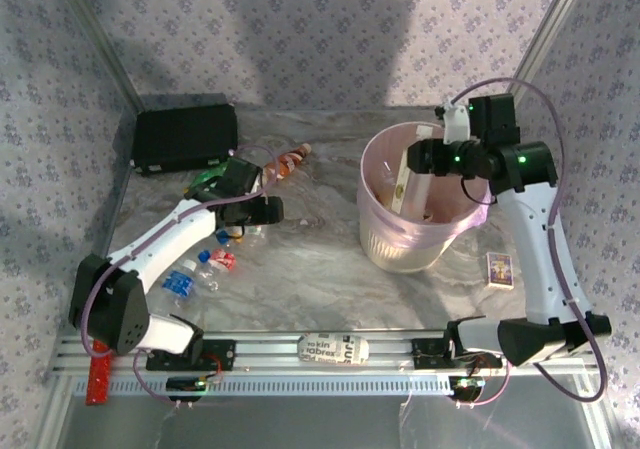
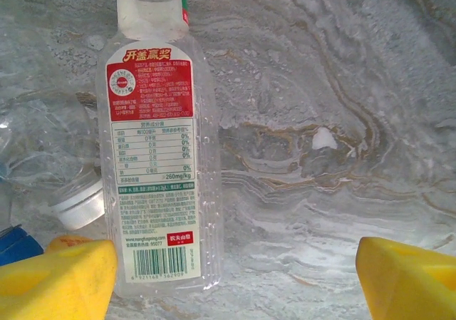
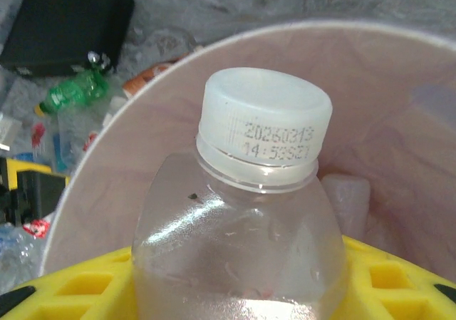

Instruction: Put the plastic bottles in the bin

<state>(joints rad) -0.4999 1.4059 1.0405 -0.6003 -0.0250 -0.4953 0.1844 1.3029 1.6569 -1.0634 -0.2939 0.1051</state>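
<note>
The clear bottle already hangs inside the pale pink bin's rim, so next my right gripper will lower it deeper into the bin and then release it there.
My right gripper (image 1: 432,157) (image 3: 242,291) is shut on a clear plastic bottle (image 3: 249,220) with a white cap, holding it over the mouth of the pale pink bin (image 1: 375,154) (image 3: 142,127). In the top view this bottle (image 1: 408,179) hangs inside the bin's rim. My left gripper (image 1: 262,209) (image 2: 235,284) stands open low over the table. A clear bottle with a red and white label (image 2: 157,156) lies between its yellow fingers (image 2: 57,281), close against the left one. Several more bottles (image 1: 205,264) lie by the left arm, one green (image 1: 205,181) (image 3: 75,92), one orange-labelled (image 1: 290,161).
A flat black case (image 1: 185,134) (image 3: 68,24) sits at the back left. A small picture card (image 1: 500,267) lies right of the bin, and a printed strip (image 1: 333,348) lies on the front rail. A white-capped bottle (image 2: 78,206) and a blue cap (image 2: 18,245) lie just beyond my left gripper's left finger, left of the labelled bottle.
</note>
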